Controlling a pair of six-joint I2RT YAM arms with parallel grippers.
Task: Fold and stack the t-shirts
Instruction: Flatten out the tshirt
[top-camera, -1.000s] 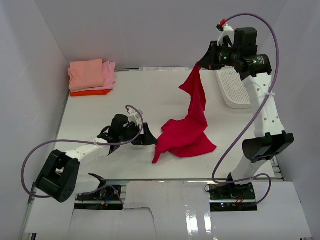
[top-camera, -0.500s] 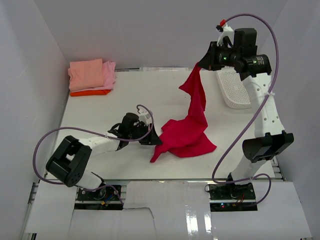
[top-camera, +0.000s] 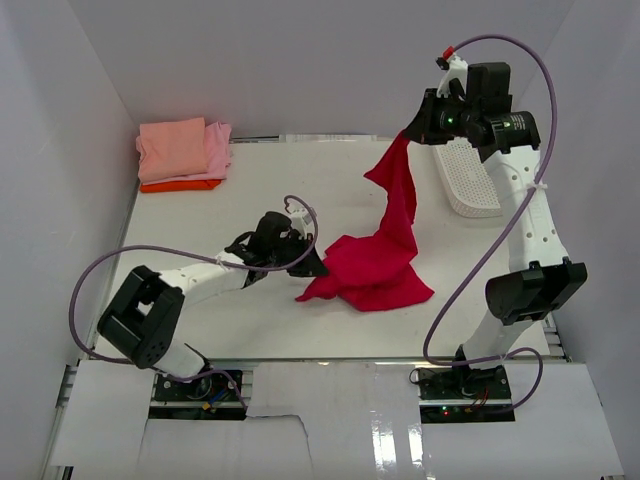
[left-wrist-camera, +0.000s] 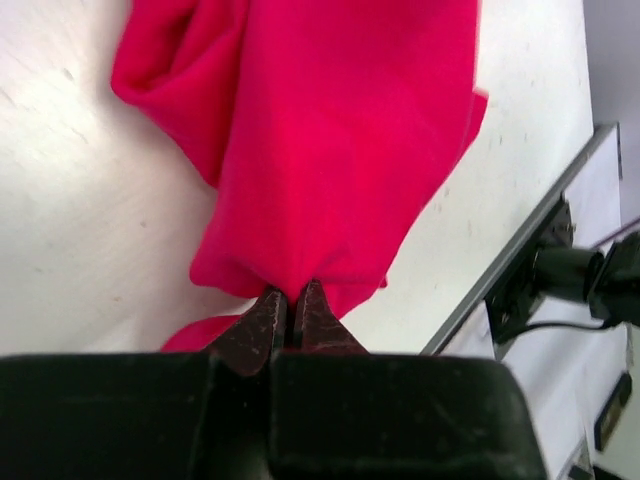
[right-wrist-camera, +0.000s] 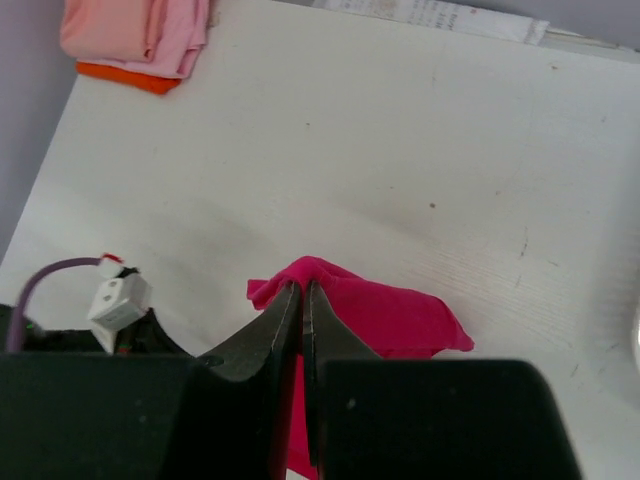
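I will pull the red cloth's fold left in the top view with my left gripper and release it over the bare tabletop, as the red cloth (right-wrist-camera: 370, 315) lies bunched.
A crimson-red t-shirt (top-camera: 385, 260) hangs from high at the right down to a heap on the table. My right gripper (top-camera: 408, 133) is shut on its top end, raised above the table; its wrist view shows red cloth (right-wrist-camera: 370, 315) pinched between the closed jaws (right-wrist-camera: 302, 292). My left gripper (top-camera: 318, 270) is shut on the heap's left edge, low on the table; the red cloth (left-wrist-camera: 330, 130) bunches at the closed tips (left-wrist-camera: 288, 298). Folded salmon-pink (top-camera: 172, 147), light pink (top-camera: 217, 148) and orange (top-camera: 180, 185) t-shirts lie stacked at the far left corner.
A white lattice basket (top-camera: 468, 178) leans at the far right, behind the right arm. White walls close the table's left, back and right. The left arm's purple cable (top-camera: 180, 255) loops over the table's near left part.
My left gripper slid right to the shirt's left edge and closed on it. The right gripper kept its hold and shifted slightly.
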